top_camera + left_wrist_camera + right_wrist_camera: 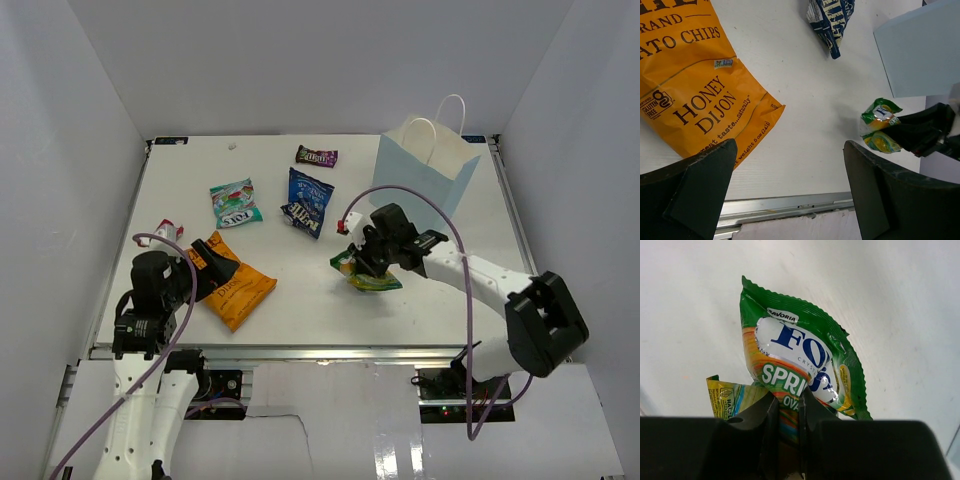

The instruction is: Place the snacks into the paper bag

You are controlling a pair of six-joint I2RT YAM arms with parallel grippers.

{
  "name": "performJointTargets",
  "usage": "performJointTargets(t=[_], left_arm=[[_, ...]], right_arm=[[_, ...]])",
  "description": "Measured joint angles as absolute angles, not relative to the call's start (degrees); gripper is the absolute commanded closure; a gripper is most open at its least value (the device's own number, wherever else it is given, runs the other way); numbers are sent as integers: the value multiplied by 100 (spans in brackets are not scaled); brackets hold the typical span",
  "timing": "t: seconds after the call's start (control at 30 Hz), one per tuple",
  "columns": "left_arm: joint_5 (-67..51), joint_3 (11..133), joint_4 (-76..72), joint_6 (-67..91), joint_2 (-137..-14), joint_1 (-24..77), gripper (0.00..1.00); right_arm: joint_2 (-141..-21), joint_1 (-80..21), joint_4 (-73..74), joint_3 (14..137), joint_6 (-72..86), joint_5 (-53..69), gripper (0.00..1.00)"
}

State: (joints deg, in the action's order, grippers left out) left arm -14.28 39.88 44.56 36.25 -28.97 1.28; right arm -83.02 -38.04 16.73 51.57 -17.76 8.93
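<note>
My right gripper next lifts the green-yellow bag point(368, 277) over the paper bag's open top point(440, 147), which stands outward and higher, then lowers between its handles and releases.
My right gripper point(366, 268) is shut on the green-yellow bag point(795, 365), pinching its lower part; the bag point(368, 277) is at the table's front middle and also shows in the left wrist view point(880, 125). The light blue paper bag point(428, 172) stands upright at the back right, apart from it. My left gripper point(205, 275) is open and empty beside the orange chip bag point(232, 285). The dark blue bag point(307, 201), teal-white bag point(235, 203), dark purple candy pack point(316, 156) and red-pink wrapper point(167, 230) lie on the table.
White walls close in the table point(300, 300) on the left, back and right. A metal rail point(790, 207) runs along the front edge, just under my left gripper.
</note>
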Motion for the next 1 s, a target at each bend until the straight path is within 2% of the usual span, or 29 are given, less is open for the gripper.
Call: performJointTargets(t=[0.1,0.2,0.4,0.57,0.63,0.83,1.0], left_arm=[[-1435,3988,4453,3625,-2845,128,2],[-1439,3988,4458,3627,-2759,128,2],[-1461,3988,4458,3664,-2550,128,2],[-1498,3988,4460,3717,-2576,128,2],[-1522,3988,4458,3734,-2582,128,2],[-1573,3988,4460,3778,-2558,128,2],[-1590,3988,4460,3800,-2543,128,2]], right_arm=[[-7714,-3704,2005,5325,-2377,1686,92],[-7502,-3566,2353,6069,-2709,2287,92],[-7887,-2893,2453,8547,-2609,2794,92],[-8569,-2150,2377,10796,-2268,2727,92],[-8744,-1911,2311,11338,-2206,2598,92],[-9212,-1177,2237,12237,-2078,2200,92],[-9631,-543,2228,12355,-1988,2073,91]])
